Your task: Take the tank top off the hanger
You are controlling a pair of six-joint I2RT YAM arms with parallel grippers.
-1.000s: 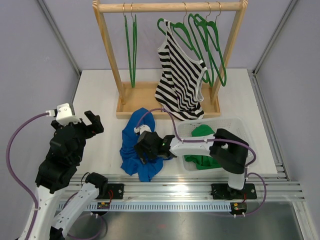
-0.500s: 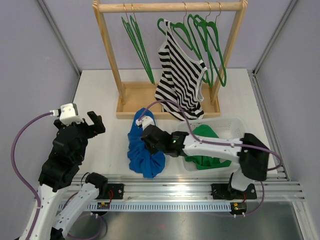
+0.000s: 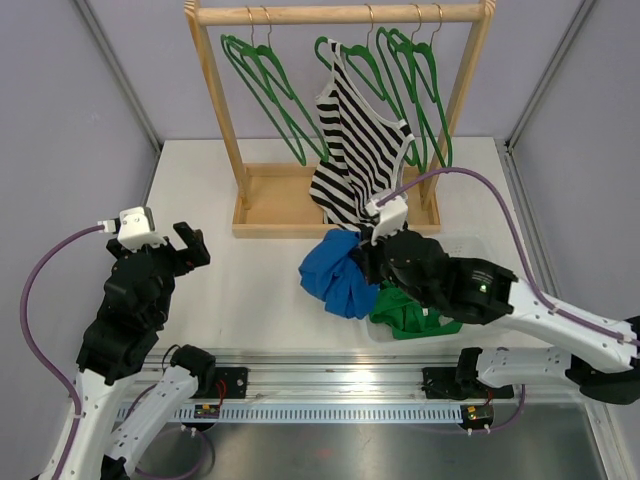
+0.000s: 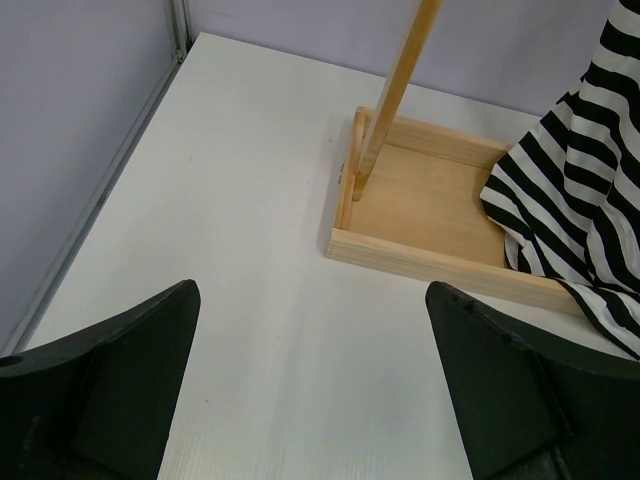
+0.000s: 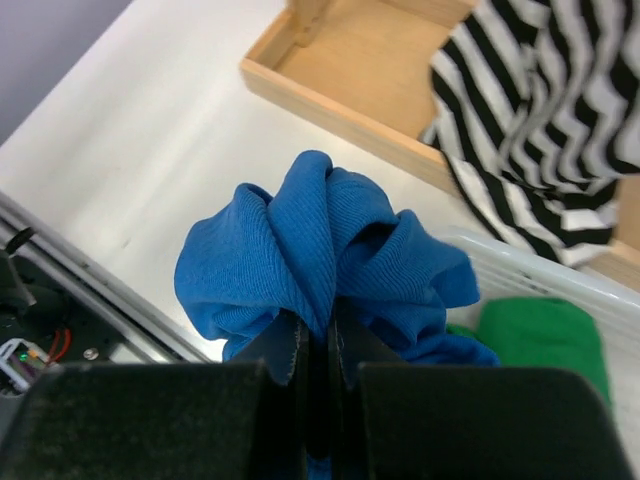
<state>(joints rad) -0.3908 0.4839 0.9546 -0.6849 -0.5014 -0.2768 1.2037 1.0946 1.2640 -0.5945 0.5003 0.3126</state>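
I will move my right gripper to the right in the top view and then down to let go of the blue garment [image 3: 335, 270], because the basket is below it on that side.
A black-and-white striped tank top [image 3: 355, 150] hangs from a green hanger [image 3: 345, 55] on the wooden rack [image 3: 340, 14]; its hem shows in the left wrist view [image 4: 580, 200] and the right wrist view [image 5: 540, 110]. My right gripper [image 3: 372, 258] is shut on a bunched blue garment [image 3: 335, 270], held off the table by the basket's left edge. In the right wrist view the gripper [image 5: 320, 335] pinches a fold of the blue cloth [image 5: 320, 240]. My left gripper [image 3: 185, 245] hovers open over the table's left side, nothing between its fingers [image 4: 120, 370].
A white basket [image 3: 470, 250] at the front right holds a green garment [image 3: 405, 310]. Bare green hangers hang at the rack's left [image 3: 265, 90] and right [image 3: 420, 80]. The rack's wooden base tray [image 3: 270, 215] sits mid-table.
My right gripper shut on the blue garment, lifted it off the table and carried it right toward the basket. The bare left hangers swung. The left arm barely moved.
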